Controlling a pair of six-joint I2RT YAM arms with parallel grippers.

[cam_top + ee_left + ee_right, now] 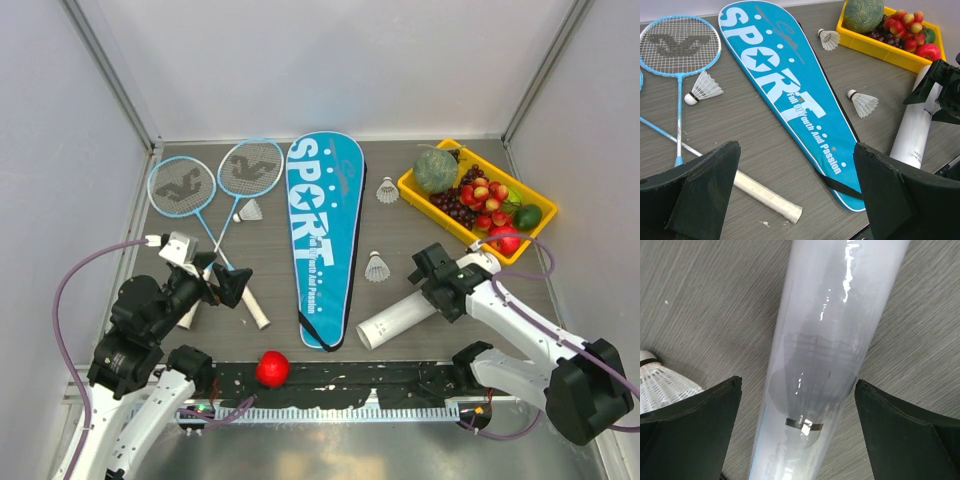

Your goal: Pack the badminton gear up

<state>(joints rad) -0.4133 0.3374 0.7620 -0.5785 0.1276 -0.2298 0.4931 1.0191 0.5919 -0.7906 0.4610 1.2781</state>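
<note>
I will next lower my right gripper a little over the middle of the white tube and close it, since the tube is below the gripper, between its open fingers.
Two light-blue rackets (250,165) lie crossed at the back left, their white handles (255,305) near my left gripper (228,285). It is open and empty, hovering over a handle end (767,195). The blue SPORT cover (322,240) lies flat in the middle. Three shuttlecocks lie loose: one by the rackets (250,211), one near the tray (388,190), one right of the cover (377,267). The white tube (398,320) lies on the table. My right gripper (432,290) is open, its fingers (695,415) either side of the tube (825,340), not touching it.
A yellow tray (415,190) of fruit stands at the back right. A red ball (272,368) sits at the front edge by a black rail (340,385). Grey walls enclose the table on three sides. A shuttlecock (660,385) lies just left of the right gripper.
</note>
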